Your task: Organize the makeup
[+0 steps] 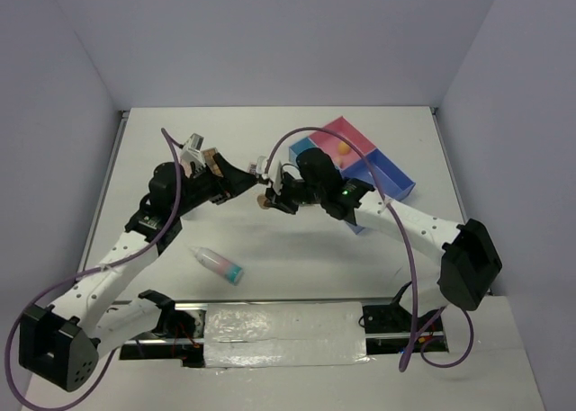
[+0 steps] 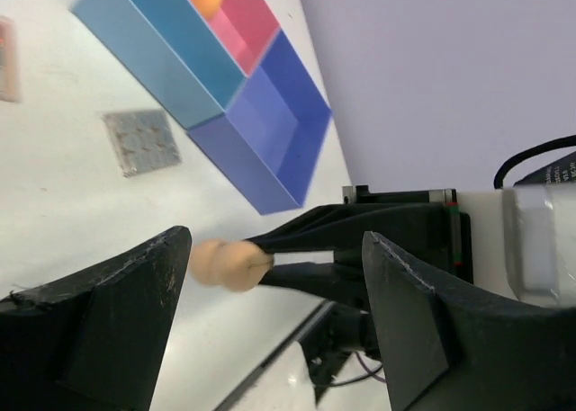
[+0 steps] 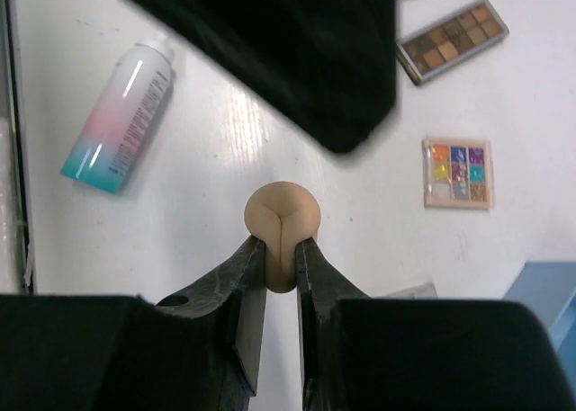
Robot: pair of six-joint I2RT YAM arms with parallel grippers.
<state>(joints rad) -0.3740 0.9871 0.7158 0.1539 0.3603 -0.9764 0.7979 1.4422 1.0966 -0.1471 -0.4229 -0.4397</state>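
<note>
My right gripper is going to move outward next, to its right in the top view, over the pink section holding another sponge (image 1: pixel 352 141), and let go.
My right gripper (image 3: pixel 281 242) is shut on a tan gourd-shaped sponge (image 3: pixel 282 215) and holds it above the white table; the top view shows it near the middle (image 1: pixel 262 201). My left gripper (image 2: pixel 277 240) is open and empty, and its jaws stand either side of the same sponge (image 2: pixel 225 264) without touching it. In the top view the left gripper (image 1: pixel 250 175) is just left of the right gripper (image 1: pixel 273 198). A second sponge (image 1: pixel 343 147) lies in the tray's pink compartment. The teal-bottomed bottle (image 3: pixel 117 119) lies on the table, nearer the bases (image 1: pixel 219 264).
The pink-and-blue tray (image 1: pixel 389 173) stands at the right rear. A brown palette (image 3: pixel 453 40) and a multicoloured palette (image 3: pixel 458 173) lie on the table beyond the sponge. A grey palette (image 2: pixel 141 141) lies beside the tray's blue wall (image 2: pixel 171 83).
</note>
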